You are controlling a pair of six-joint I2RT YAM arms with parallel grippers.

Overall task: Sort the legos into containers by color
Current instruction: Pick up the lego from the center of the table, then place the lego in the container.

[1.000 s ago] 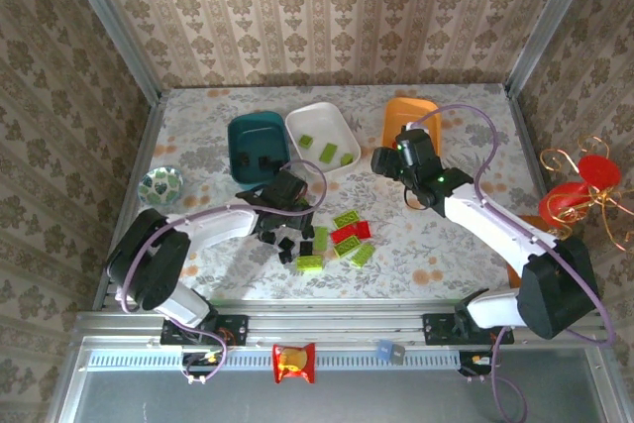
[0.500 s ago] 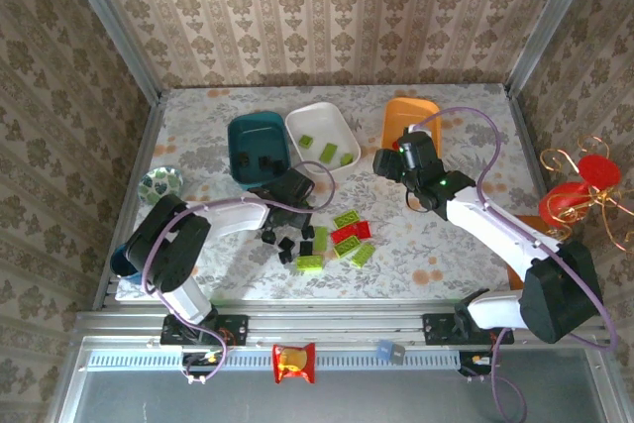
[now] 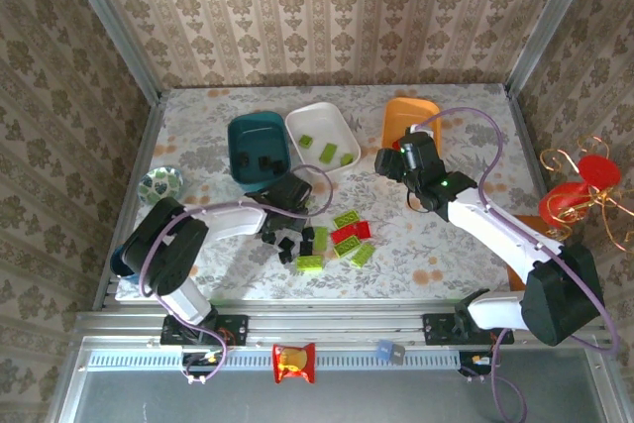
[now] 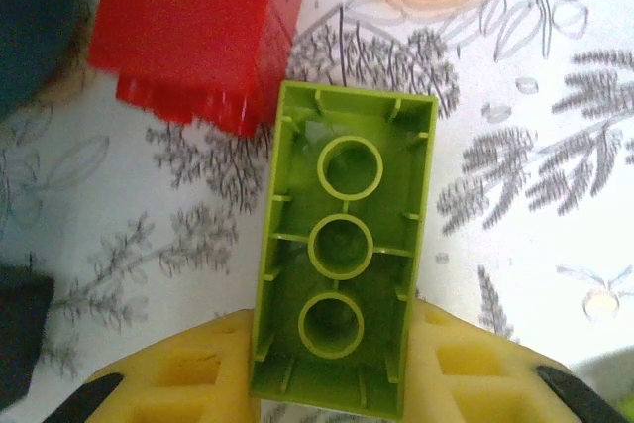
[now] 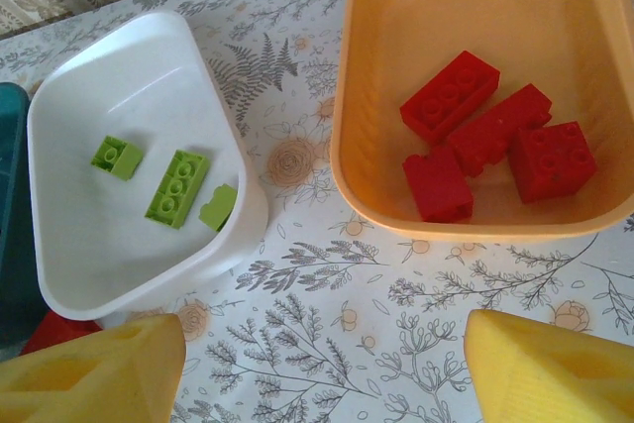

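The left gripper moves up and outward over the bottom of the white tub next. It releases the lime green lego (image 4: 342, 250) there, since the legos inside match its color.
My left gripper (image 3: 288, 195) (image 4: 332, 378) is shut on a lime green lego (image 4: 342, 250), turned underside up between the yellow pads (image 4: 168, 383), over the table beside a red lego (image 4: 198, 27). Loose lime (image 3: 347, 218), red (image 3: 350, 233) and black legos (image 3: 287, 243) lie in a pile at the table's middle. My right gripper (image 3: 414, 160) (image 5: 322, 383) hangs open over bare table in front of the white tub (image 5: 59, 146), which holds three lime legos (image 5: 176, 187), and the orange tub (image 5: 347, 146), which holds several red legos (image 5: 451, 96). The dark teal tub (image 3: 243, 136) holds black legos (image 3: 265, 162).
A small round patterned dish (image 3: 160, 183) sits at the table's left side. A red and gold ornament (image 3: 584, 190) stands beyond the right edge. Patterned walls close in the back and both sides. The three tubs line the far half of the table.
My left arm's elbow has swung right while its gripper stayed at the pile's left edge. My right gripper has drifted slightly right.
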